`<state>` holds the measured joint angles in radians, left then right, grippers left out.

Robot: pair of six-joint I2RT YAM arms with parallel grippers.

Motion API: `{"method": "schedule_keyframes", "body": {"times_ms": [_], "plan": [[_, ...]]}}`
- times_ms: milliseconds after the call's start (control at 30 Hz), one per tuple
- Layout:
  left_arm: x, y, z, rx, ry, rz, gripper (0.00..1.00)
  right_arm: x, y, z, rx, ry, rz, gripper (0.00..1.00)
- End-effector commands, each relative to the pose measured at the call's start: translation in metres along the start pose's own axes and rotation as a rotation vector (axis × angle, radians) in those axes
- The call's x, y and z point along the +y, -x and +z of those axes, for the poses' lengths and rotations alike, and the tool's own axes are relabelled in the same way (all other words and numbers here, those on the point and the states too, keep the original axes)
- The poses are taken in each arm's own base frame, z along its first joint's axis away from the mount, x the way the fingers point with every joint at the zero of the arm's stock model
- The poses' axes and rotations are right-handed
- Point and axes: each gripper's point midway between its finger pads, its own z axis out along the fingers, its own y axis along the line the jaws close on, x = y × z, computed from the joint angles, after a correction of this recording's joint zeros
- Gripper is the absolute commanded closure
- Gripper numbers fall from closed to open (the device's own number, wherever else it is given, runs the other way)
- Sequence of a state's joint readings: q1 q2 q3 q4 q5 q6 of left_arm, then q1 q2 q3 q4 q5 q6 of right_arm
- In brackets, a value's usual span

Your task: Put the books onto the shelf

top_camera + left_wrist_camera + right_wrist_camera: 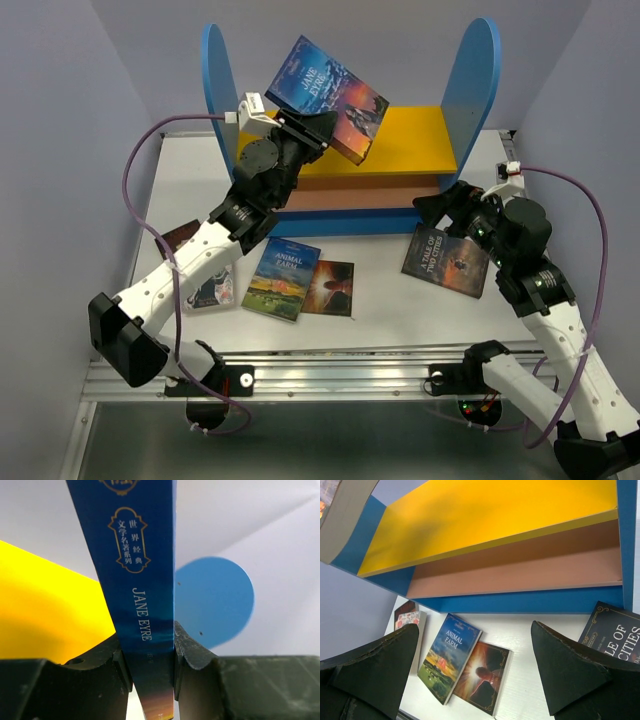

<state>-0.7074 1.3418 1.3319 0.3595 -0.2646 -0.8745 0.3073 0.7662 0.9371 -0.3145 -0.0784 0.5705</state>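
Next, my left gripper moves down, turns the tilted Jane Eyre book flat onto the yellow top board below the gripper and releases it there.
My left gripper [303,128] [148,645] is shut on the Jane Eyre book [328,92] [142,580], clamped at its spine and held tilted in the air over the shelf's yellow top board [412,140] [40,610]. The shelf [485,520] stands at the back between two round-topped blue panels [476,80]. Animal Farm [282,278] [447,655] and an orange-covered book [331,288] [482,677] lie flat on the table, and Tale of Two Cities [448,262] [617,635] leans against the shelf's blue base. My right gripper [448,200] [475,626] hangs open above the table beside Tale of Two Cities, holding nothing.
A pale book [212,288] [410,621] lies at the left, partly under my left forearm. The brown middle board [520,570] and blue base [340,222] face the table. Purple cables loop beside both arms. The metal rail [330,365] marks the near edge.
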Motion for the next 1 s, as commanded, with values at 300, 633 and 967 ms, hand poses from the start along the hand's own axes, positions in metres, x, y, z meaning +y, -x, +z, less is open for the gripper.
{"method": "schedule_keyframes", "body": {"times_ms": [300,633,967], "plan": [[0.031,0.074,0.000,-0.461,0.177,-0.384,1.00,0.013,0.018,-0.006,-0.039,0.031,-0.018,0.00],[0.080,0.050,0.001,-0.480,0.378,-0.492,0.99,0.012,0.015,-0.004,-0.024,0.027,-0.010,0.00],[0.094,0.036,-0.002,-0.437,0.475,-0.499,0.33,0.013,0.001,0.008,0.087,0.034,-0.054,0.00]]}}
